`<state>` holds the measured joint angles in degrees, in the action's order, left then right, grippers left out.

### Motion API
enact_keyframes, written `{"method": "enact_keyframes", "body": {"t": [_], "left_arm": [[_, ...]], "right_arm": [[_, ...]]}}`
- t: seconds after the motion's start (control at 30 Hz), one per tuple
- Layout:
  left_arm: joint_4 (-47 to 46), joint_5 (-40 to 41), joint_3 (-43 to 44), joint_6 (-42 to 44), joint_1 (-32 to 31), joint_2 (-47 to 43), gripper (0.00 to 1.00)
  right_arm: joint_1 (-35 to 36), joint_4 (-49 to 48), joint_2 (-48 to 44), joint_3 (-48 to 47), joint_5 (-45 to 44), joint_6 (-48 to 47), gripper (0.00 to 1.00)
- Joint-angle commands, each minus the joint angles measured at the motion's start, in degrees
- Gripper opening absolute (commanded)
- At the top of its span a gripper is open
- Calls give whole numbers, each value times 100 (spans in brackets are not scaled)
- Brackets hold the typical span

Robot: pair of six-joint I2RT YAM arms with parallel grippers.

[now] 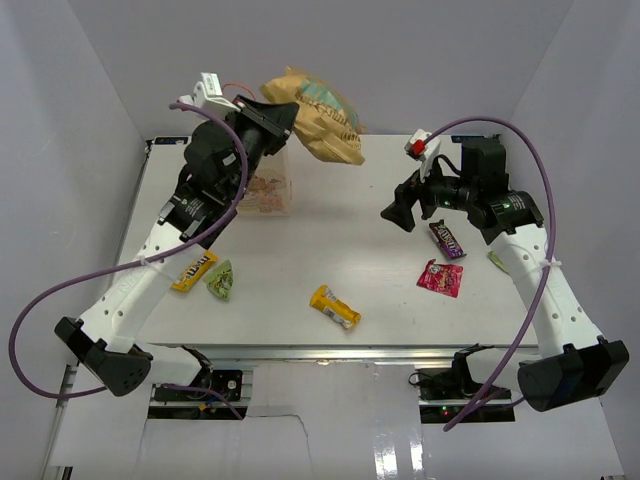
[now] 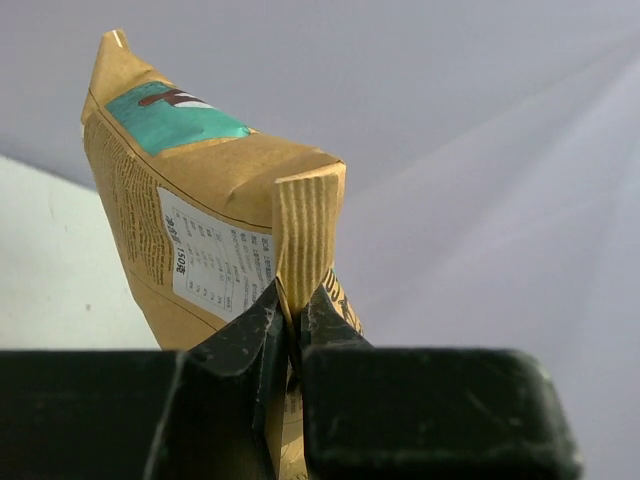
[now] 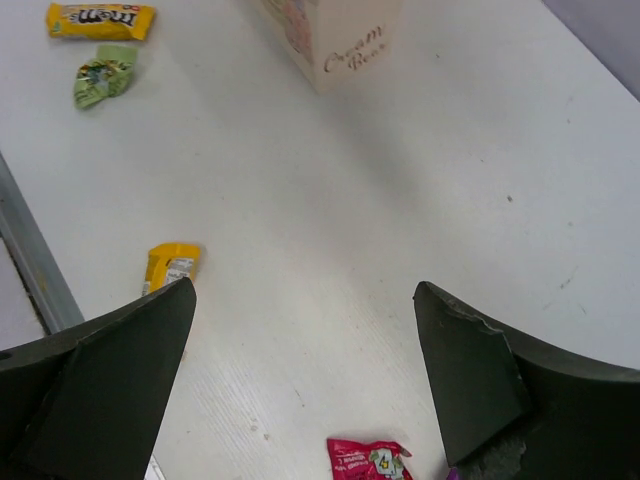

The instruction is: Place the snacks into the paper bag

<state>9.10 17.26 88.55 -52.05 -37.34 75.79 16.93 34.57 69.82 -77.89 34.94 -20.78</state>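
The left gripper carries the chip bag (image 1: 322, 118) across and down to release it next, since the paper bag (image 1: 268, 190) stands below, to the left in the top view.
My left gripper (image 1: 281, 122) is raised at the back of the table and shut on the crimped edge of the large gold chip bag (image 1: 322, 118), which hangs in the air above and right of the paper bag (image 1: 268, 190). The left wrist view shows both fingers pinching the chip bag (image 2: 200, 200) at its seam, with the left gripper (image 2: 292, 310) fully shut. My right gripper (image 1: 400, 212) hovers open and empty over the table; the right gripper (image 3: 305, 300) has its fingers wide apart. Close by lie a purple bar (image 1: 447, 238) and a red-pink pouch (image 1: 440, 277).
A yellow-orange bar (image 1: 335, 306) lies near the front middle. The yellow candy packet (image 1: 194, 271) and green packet (image 1: 221, 279) lie front left beside the left arm. The right wrist view shows the paper bag (image 3: 340, 40), candy packet (image 3: 100, 20), green packet (image 3: 103, 78) and pouch (image 3: 370, 462).
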Motion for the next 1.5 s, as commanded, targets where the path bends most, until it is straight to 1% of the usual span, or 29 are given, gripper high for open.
{"method": "enact_keyframes", "body": {"t": [0.0,0.13,0.27,0.3,0.4,0.63,0.7,0.8,1.0,1.17,1.47], "left_arm": [[-5,831,618,187,166,-3,0],[284,1209,1408,187,333,173,0],[601,1770,1884,90,359,296,0],[767,1868,1928,12,359,296,0],[891,2079,1964,-120,359,252,0],[927,2212,1894,-147,429,155,0],[970,2038,1902,-191,552,182,0],[1172,1712,2008,-375,1051,287,0],[1463,1009,2122,-586,1615,542,0],[1524,456,2096,-701,1801,700,0],[1559,-73,1990,-841,1818,779,0]], "right_arm": [[-137,-371,-118,150,-478,258,95],[-295,-494,-127,388,-760,311,95],[-383,-626,-153,625,-848,416,95],[-409,-644,-153,695,-857,425,95],[-445,-732,-171,801,-910,460,95],[-489,-855,-162,1003,-919,504,95],[-489,-873,-144,1003,-910,513,94],[-489,-899,-136,1039,-910,531,94],[-489,-925,-188,1161,-936,531,94],[-497,-934,-232,1258,-980,513,94],[-498,-1022,-206,1364,-989,548,94]]}}
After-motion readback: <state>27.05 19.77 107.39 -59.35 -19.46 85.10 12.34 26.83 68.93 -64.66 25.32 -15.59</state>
